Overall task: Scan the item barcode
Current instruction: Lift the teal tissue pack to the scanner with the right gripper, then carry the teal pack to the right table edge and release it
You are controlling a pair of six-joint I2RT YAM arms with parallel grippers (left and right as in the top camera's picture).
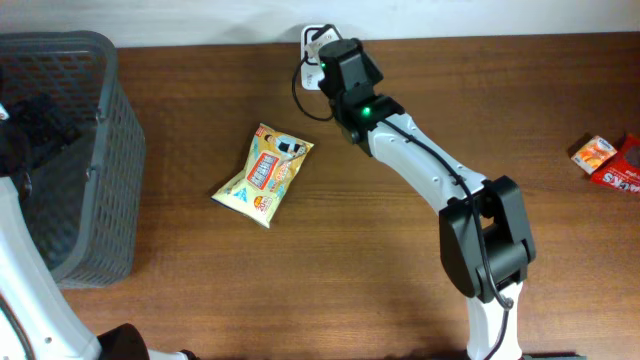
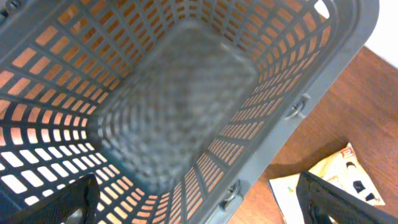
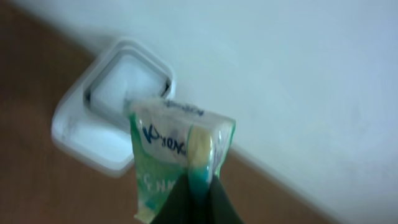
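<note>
My right gripper will next swing to the right in the overhead view and release the packet over the red and orange packets, because items are gathered there.
My right gripper [image 3: 198, 186] is shut on the edge of a green and white packet [image 3: 177, 149], the item. It holds the packet upright in front of a white square scanner [image 3: 112, 112] at the table's back edge by the wall. No barcode shows on the side I see. From overhead, the right gripper [image 1: 338, 62] reaches over the scanner [image 1: 314, 42] and hides the packet. My left gripper [image 2: 199, 211] hangs open over the grey basket [image 2: 186, 106], with nothing between its fingers.
The grey mesh basket [image 1: 90, 150] stands at the left edge. A yellow snack bag [image 1: 265, 172] lies flat on the brown table just right of it, and shows in the left wrist view [image 2: 323, 180]. Red and orange packets [image 1: 608, 160] lie at the far right.
</note>
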